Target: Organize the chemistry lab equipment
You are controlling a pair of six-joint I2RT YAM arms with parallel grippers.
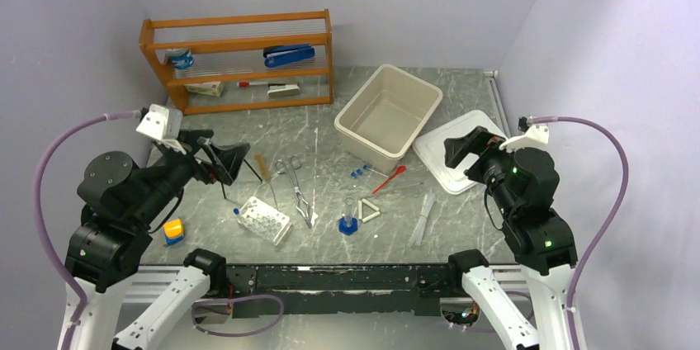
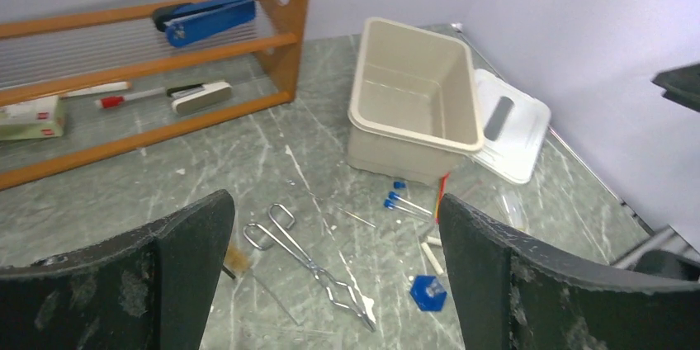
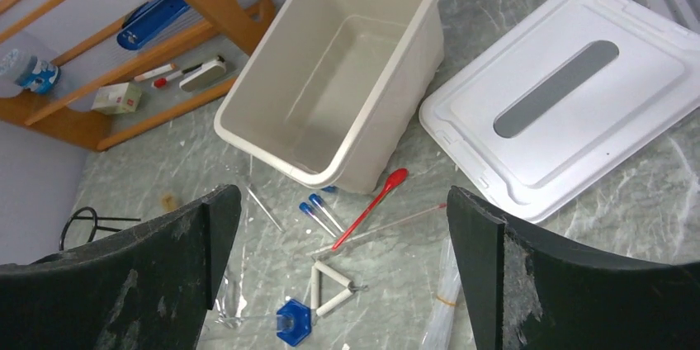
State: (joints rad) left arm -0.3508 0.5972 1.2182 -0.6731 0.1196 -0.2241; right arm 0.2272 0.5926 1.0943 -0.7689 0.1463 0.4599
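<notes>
The black wire tripod stands below, so next my left gripper needs to tilt its open fingers downward and lower them onto the tripod ring's side by the bristle brush.
The lab equipment lies scattered on the marble table. Metal scissor-forceps (image 1: 295, 189) (image 2: 309, 263) lie beside a bristle brush (image 1: 262, 167), and a white holed rack (image 1: 264, 219) sits nearer the front. A red spoon (image 1: 388, 179) (image 3: 376, 201), blue-capped vials (image 1: 361, 172) (image 3: 318, 211), a white triangle (image 1: 369, 211) (image 3: 334, 288) and clear tubes (image 1: 423, 216) lie right of centre. My left gripper (image 1: 219, 156) (image 2: 332, 210) hangs open and empty over the black wire tripod (image 1: 227, 160). My right gripper (image 1: 462, 152) (image 3: 342, 197) hangs open and empty above the white lid.
An empty beige bin (image 1: 388, 112) (image 3: 272, 131) stands at the back centre, its white lid (image 1: 458, 156) (image 3: 561, 94) lying to its right. A wooden shelf (image 1: 239, 61) with a blue stapler and stationery is at the back left. A yellow-and-blue block (image 1: 172, 231) sits front left.
</notes>
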